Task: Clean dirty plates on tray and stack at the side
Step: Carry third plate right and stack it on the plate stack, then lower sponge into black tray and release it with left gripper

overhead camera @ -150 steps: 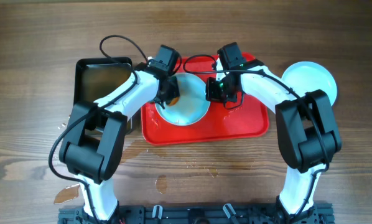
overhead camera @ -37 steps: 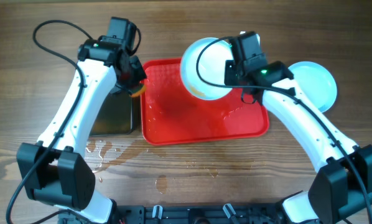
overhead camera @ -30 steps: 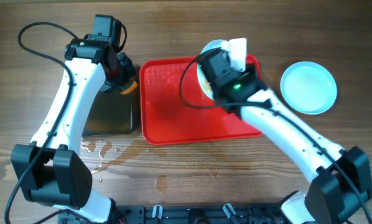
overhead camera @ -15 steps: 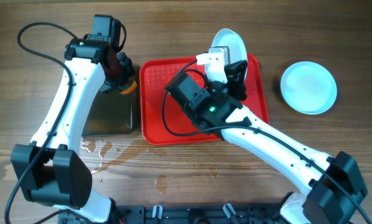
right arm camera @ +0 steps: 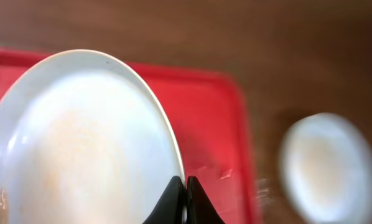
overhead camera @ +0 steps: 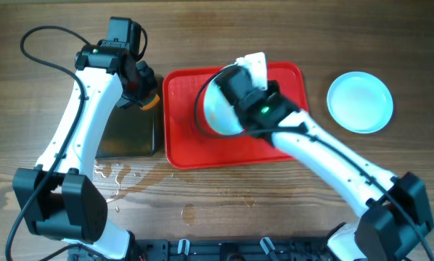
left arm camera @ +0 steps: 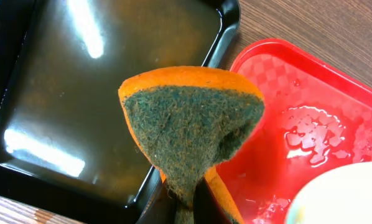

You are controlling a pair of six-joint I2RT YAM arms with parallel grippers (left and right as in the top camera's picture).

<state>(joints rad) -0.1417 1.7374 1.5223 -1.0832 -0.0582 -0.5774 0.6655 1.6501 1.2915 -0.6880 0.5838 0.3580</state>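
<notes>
The right gripper swings to the right in the overhead view next, then lowers and releases atop the second plate set beside the tray.
The red tray lies mid-table and is wet. My right gripper is shut on the rim of a pale plate, holding it over the tray's left middle. In the right wrist view the jaws pinch the plate's rim, which bears a faint orange smear, with the tray behind. A second plate sits on the table to the right and appears blurred in the right wrist view. My left gripper is shut on an orange-and-green sponge at the tray's left edge. A third plate is not seen.
A black rectangular pan with liquid lies left of the tray, also in the left wrist view. Water puddles wet the wood in front of the pan and tray. The held plate's edge shows in the left wrist view.
The right arm has lifted the plate and swung it from the tray's back edge to over the tray's left middle. The left arm carried the sponge to the pan's edge and has stayed there.
</notes>
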